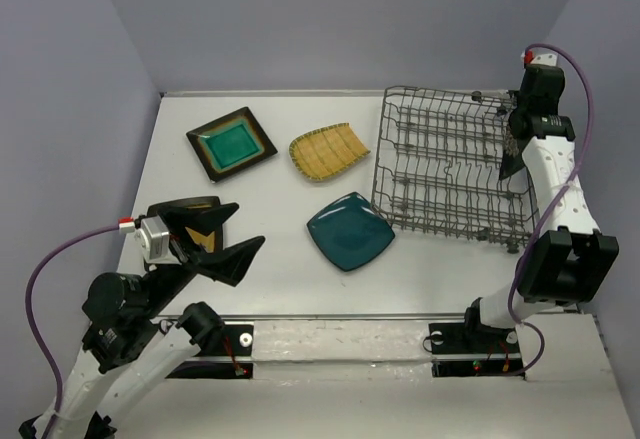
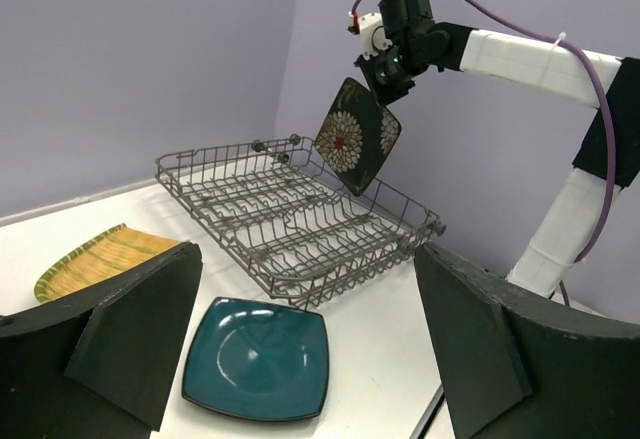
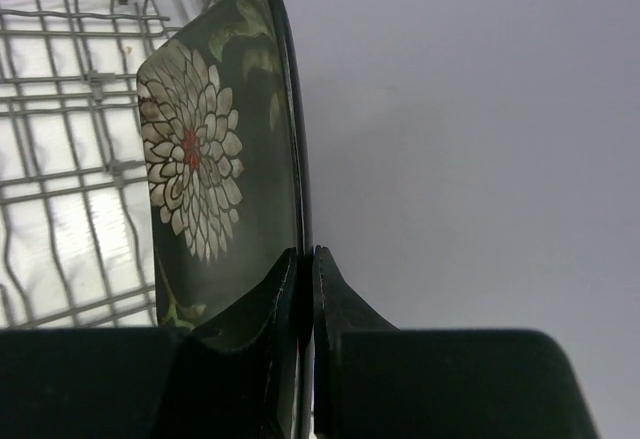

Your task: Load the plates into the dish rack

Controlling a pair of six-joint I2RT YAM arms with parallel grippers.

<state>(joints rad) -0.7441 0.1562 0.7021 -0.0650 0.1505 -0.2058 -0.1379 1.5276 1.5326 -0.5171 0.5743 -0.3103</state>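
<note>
I will next use my right gripper to carry the black floral plate down and away from the side of the rack, in among the rack's wires (image 1: 501, 156) (image 3: 117, 171).
My right gripper (image 3: 306, 254) is shut on the rim of the black floral plate (image 3: 200, 159), holding it on edge in the air above the far right end of the dish rack (image 1: 450, 169). The left wrist view shows that plate (image 2: 358, 137) tilted over the rack (image 2: 300, 214). On the table lie a dark-rimmed plate with a teal centre (image 1: 231, 143), a yellow ribbed plate (image 1: 328, 150) and a plain teal plate (image 1: 350, 230). My left gripper (image 1: 215, 234) hangs open over a mustard-centred plate (image 1: 204, 243), which it mostly hides.
The rack sits askew at the table's back right, near the right wall. The plain teal plate (image 2: 258, 359) lies just in front of the rack's near corner. The yellow ribbed plate (image 2: 100, 257) lies to the rack's left.
</note>
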